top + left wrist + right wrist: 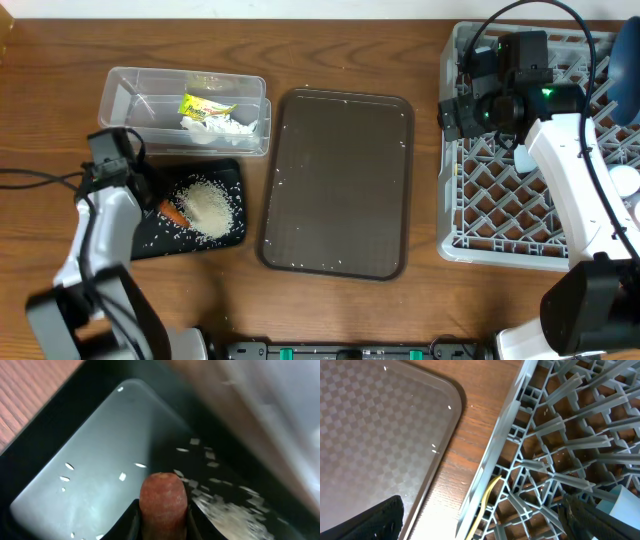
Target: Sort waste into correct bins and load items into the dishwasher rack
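My left gripper moves down toward the black tray's bottom beside the rice pile next to release the carrot piece (162,497), since this tray already holds food.
My left gripper (162,520) is shut on the orange carrot piece (162,497) over the black tray (232,178), which holds a pile of white rice grains (208,207); the carrot piece also shows in the overhead view (174,213). The clear tub (120,95) holds the yellow wrapper (205,105) and crumpled white tissue (228,127). My right gripper (480,520) is open over the left edge of the grey dishwasher rack (500,215), above the pale-yellow spoon (485,500) lying inside the rack. A dark-blue plate (628,50) stands at the rack's far right.
The dark-brown serving tray (340,180) lies between the bins and the rack, with a few rice grains on it; it also shows in the right wrist view (380,425). A light-blue item (625,502) sits in the rack.
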Available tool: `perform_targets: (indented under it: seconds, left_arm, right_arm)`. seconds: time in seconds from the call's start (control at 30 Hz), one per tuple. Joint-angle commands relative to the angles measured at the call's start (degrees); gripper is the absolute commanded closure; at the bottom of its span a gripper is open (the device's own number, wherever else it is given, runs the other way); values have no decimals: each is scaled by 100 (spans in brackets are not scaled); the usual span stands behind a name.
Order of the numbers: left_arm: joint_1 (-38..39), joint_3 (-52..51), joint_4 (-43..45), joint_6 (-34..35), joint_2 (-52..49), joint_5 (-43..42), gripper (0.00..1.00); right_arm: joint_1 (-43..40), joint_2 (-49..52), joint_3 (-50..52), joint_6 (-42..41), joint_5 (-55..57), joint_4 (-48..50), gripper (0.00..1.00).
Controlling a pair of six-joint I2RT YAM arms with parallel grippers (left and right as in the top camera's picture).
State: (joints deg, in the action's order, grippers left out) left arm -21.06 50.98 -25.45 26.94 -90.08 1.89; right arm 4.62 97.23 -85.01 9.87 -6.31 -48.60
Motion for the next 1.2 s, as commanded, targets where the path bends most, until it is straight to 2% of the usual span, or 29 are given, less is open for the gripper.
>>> perform_targets:
  seconds: [0.0, 0.23, 0.27, 0.3, 0.4, 0.5, 0.6, 0.7, 0.87, 1.03, 1.17]
  left_arm:
    - [-120, -7, 70, -76, -439, 74, 81]
    - [-201, -7, 227, -79, -726, 74, 81]
    - [-201, -7, 243, -79, -721, 72, 78]
    - [-201, -7, 262, -81, -721, 72, 73]
    - [-201, 31, 258, -179, -656, 42, 45]
    - [-190, 151, 214, -417, -407, -26, 34]
    - [-101, 348, 166, -831, 11, -293, 28]
    - [129, 527, 170, -1145, 446, -621, 25]
    - [938, 848, -125, -1692, 723, -728, 23]
    - [1746, 1005, -1091, -1709, 612, -728, 22]
    - [2031, 1008, -2052, -1729, 608, -728, 18]
  right_arm:
    - [-46, 28, -4, -44, -57, -17, 2]
    - [-48, 28, -4, -44, -57, -55, 3]
    - [-48, 26, -4, -44, -57, -55, 3]
    - [-48, 28, -4, -44, -59, -57, 3]
    - [-48, 28, -4, -44, -59, -52, 3]
    - [-48, 26, -4, -96, -59, -24, 1]
    - [-85, 26, -4, -675, -66, 149, 1]
    - [-181, 26, -4, -1123, -216, 472, 1]
    - [-448, 26, -4, -1209, -863, 837, 1]
    - [-898, 26, -7, -1222, -769, 295, 1]
    - [-1368, 26, -9, -1222, -590, -544, 1]
